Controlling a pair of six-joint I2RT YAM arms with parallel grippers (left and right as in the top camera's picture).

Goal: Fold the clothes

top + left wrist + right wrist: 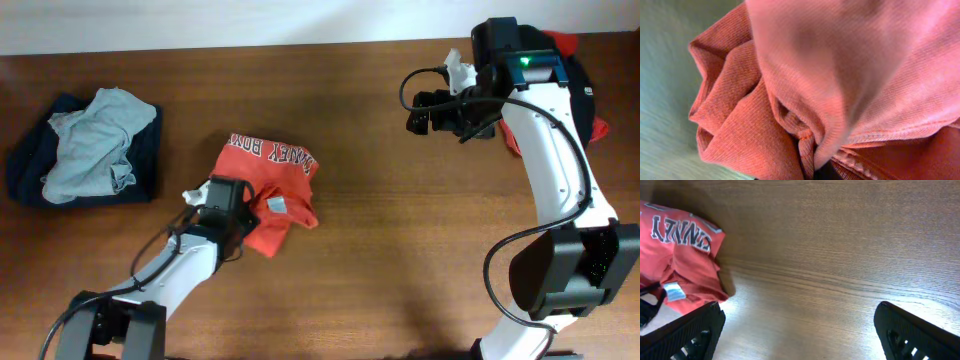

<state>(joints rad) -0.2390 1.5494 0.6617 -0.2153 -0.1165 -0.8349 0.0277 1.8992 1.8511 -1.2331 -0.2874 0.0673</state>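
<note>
Next, my left gripper lifts the shirt, carries it onto the pale grey-green garment (98, 145) and releases it. That garment lies to the gripper's left in the overhead view.
The orange-red T-shirt (285, 180) hangs bunched from my left gripper above the wooden table left of centre, its block lettering showing along the far edge. My left gripper (248, 208) sits on the shirt's near left part. In the left wrist view the shirt's cloth (840, 75) fills the frame, its folds bunch together at the bottom middle where the jaws are, and the fingers are hidden by it. My right gripper (414, 115) hangs over bare table at the back right. It stands open (800, 335) with only wood between its fingers, and the shirt (685, 265) is off to its left.
A pale grey-green garment (90, 150) lies on a navy one (148, 165) at the far left. Red cloth (565, 45) and black cloth (582, 95) lie behind the right arm at the back right, with something small and white (460, 70) beside them.
</note>
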